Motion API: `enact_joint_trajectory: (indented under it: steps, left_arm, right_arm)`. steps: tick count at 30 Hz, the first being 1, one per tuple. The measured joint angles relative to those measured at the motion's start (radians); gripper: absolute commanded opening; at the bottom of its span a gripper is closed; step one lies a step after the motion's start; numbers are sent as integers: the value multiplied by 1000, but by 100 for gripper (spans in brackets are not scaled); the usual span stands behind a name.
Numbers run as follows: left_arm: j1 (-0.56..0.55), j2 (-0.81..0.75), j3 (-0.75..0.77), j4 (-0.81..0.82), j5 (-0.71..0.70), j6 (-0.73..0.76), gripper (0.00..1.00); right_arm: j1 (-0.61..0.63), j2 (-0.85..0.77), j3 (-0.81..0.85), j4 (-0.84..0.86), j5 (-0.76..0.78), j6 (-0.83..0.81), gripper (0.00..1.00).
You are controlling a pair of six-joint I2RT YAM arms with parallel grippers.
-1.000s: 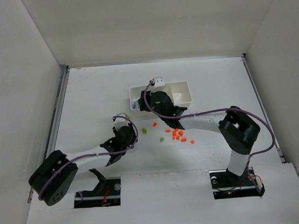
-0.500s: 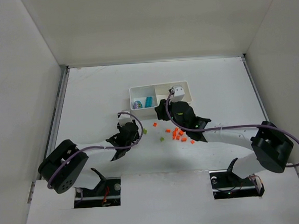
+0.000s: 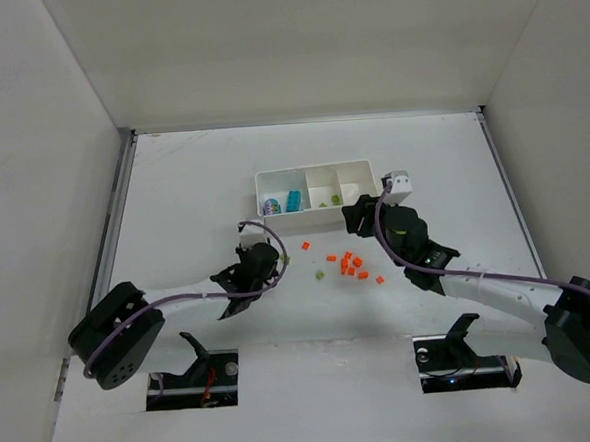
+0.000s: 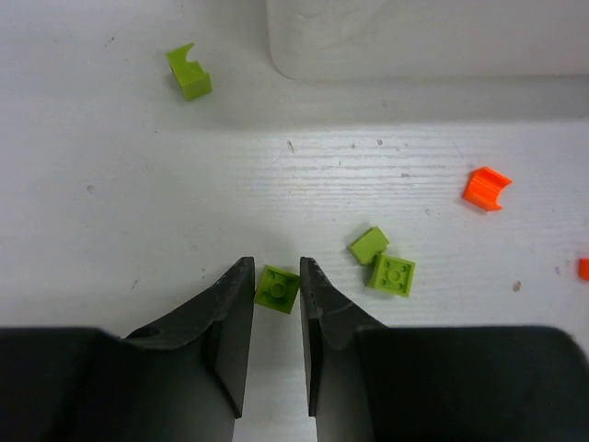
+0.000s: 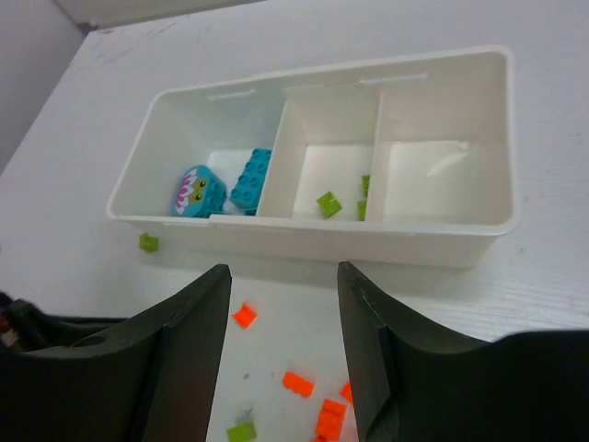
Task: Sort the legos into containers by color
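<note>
The robot's left gripper will next move up and over the middle section of the tray, which lies outward and to the gripper's right in the top view, and let go of the green lego among green ones.
The white tray [image 3: 317,170] stands mid-table; it also shows in the right wrist view [image 5: 368,247]. Its left compartment holds teal-blue legos [image 5: 250,180], its middle one green legos [image 5: 328,203]. My left gripper [image 4: 277,272] is low over the table, jaws narrowly apart on either side of a green lego [image 4: 277,288] at its fingertips. Two more green legos [image 4: 382,261] lie just right of it. My right gripper [image 5: 283,272] is open and empty, in front of the tray above orange legos [image 5: 299,383]. From above, the left gripper [image 3: 269,260] is left of the orange cluster [image 3: 350,266] and the right gripper [image 3: 360,217] behind it.
A loose green lego [image 4: 189,74] lies near the tray's front-left corner [image 4: 285,64]. A single orange lego [image 3: 305,245] and a green one [image 3: 319,275] lie between the two grippers. White walls enclose the table on three sides.
My right arm has swung from over the tray to the right and front, uncovering it. My left gripper has moved right to the green lego.
</note>
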Motion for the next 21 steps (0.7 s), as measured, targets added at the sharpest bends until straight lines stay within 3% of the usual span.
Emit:
enact_joint_trajectory:
  steps: [5,9,21]
  left_arm:
    - [-31,-122,86,-105,-3,0,16]
    - [-51,-103,258,-124,19,10,16]
    - [-17,362,694,-58,129,93,17]
  right_arm:
    - [-48,-37,-21,1,1,23,56]
    - [-62,-42,-29,-1,0,44,55]
    - [-110,-42,-51,-7,15,86,51]
